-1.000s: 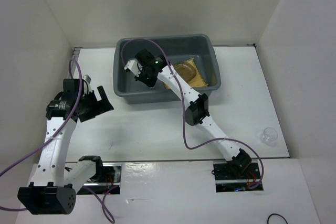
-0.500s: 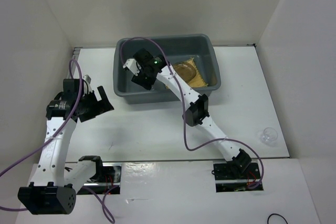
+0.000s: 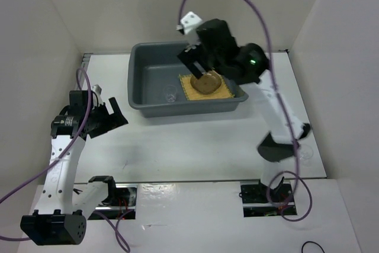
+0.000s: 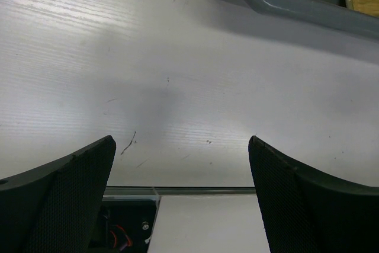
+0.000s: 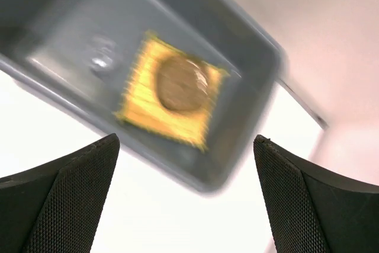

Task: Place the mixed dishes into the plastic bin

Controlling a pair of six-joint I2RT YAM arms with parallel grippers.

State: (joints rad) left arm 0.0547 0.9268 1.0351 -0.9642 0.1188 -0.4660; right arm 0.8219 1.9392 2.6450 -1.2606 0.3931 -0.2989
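My right gripper lowers back from the bin to the rim of the glass cup on the tabletop next, since that cup still sits outside.
The dark grey plastic bin (image 3: 137, 81) stands at the back of the table. Inside it lies the yellow mat (image 3: 222, 91) with a smoky saucer (image 3: 205, 82) on top. A clear glass cup (image 3: 170, 94) rests on the bin floor to their left. My right gripper (image 3: 194, 63) hangs open and empty, high above the bin; its blurred view looks down on the bin (image 5: 249, 128), mat (image 5: 142, 102), saucer (image 5: 180, 84) and cup (image 5: 100, 51). Another glass cup (image 3: 304, 153) sits on the table at far right. My left gripper (image 3: 112, 118) is open over bare table, left of the bin.
White walls close in the table on the left, back and right. In the left wrist view the open left gripper (image 4: 183, 164) is over the table's near edge, with the bin's corner (image 4: 284, 4) at top right. The right arm's elbow (image 3: 275, 146) is beside the far-right cup.
My right gripper opened inside the bin's left part, left the glass cup there, then swung up and to the right above the bin. The left arm has not moved.
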